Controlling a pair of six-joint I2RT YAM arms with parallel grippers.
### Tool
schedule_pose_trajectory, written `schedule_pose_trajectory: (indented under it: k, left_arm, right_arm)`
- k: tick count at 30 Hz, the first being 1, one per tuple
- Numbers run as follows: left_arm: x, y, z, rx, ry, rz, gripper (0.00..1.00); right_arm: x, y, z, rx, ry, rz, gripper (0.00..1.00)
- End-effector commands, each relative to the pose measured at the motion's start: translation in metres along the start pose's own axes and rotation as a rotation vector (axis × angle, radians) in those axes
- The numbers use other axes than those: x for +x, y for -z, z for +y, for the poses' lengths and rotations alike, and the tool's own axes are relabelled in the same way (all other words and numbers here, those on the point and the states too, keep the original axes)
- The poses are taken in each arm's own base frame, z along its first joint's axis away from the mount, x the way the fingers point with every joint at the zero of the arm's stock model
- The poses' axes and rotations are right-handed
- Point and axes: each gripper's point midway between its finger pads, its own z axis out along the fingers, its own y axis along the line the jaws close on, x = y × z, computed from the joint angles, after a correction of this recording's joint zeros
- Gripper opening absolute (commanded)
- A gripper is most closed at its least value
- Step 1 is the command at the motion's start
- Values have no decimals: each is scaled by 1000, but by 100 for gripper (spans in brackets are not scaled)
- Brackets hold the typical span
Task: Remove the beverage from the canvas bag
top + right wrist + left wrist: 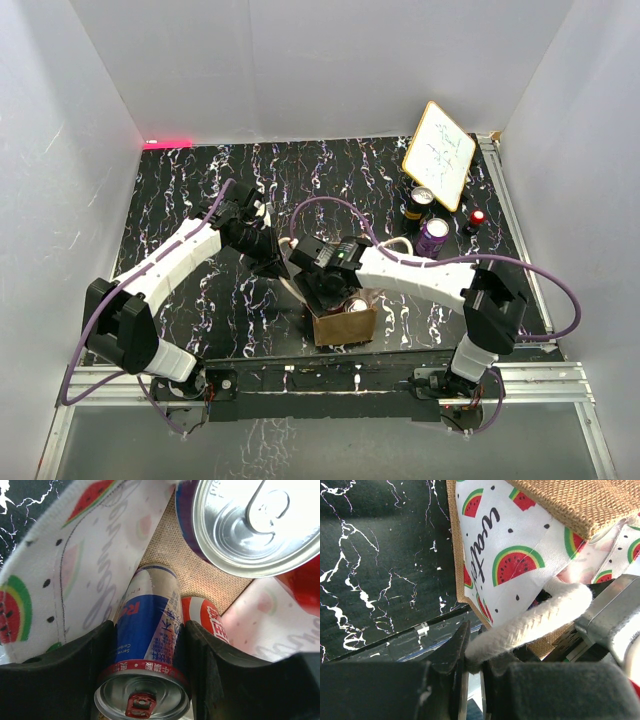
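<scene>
Bare tabletop [461,252] beside the purple can lies right of my right gripper in the top view, so next my right gripper should lift the slim can across, lower and release it.
The tan canvas bag [345,326] stands near the table's front edge; its watermelon-print side [510,545] fills part of the left wrist view. My left gripper [470,666] is shut on the bag's cream rope handle [535,620]. My right gripper [146,655] reaches down into the bag and is shut on a slim blue-and-silver can [145,645] with a red tab. Beside it in the bag are a red-and-white can [202,622] and a larger can with a silver top [260,525]. In the top view the right gripper [328,288] covers the bag's mouth.
At the back right stand a dark can [418,203], a purple can [432,237], a small red-capped bottle [475,220] and a tilted whiteboard [439,154]. White walls close in the black marble table [200,190].
</scene>
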Motion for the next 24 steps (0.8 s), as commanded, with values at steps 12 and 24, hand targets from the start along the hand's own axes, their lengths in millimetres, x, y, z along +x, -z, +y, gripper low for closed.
schedule_pose_trajectory:
  k: [12,24]
  left_arm:
    - [-2,-1,0,-9,-23,16,0]
    - [-2,-1,2,-16,-26,20,0]
  right_arm:
    - [-73,108,-5,50,-33,-293,26]
    - [-91,174,-30,98,-96,-494,11]
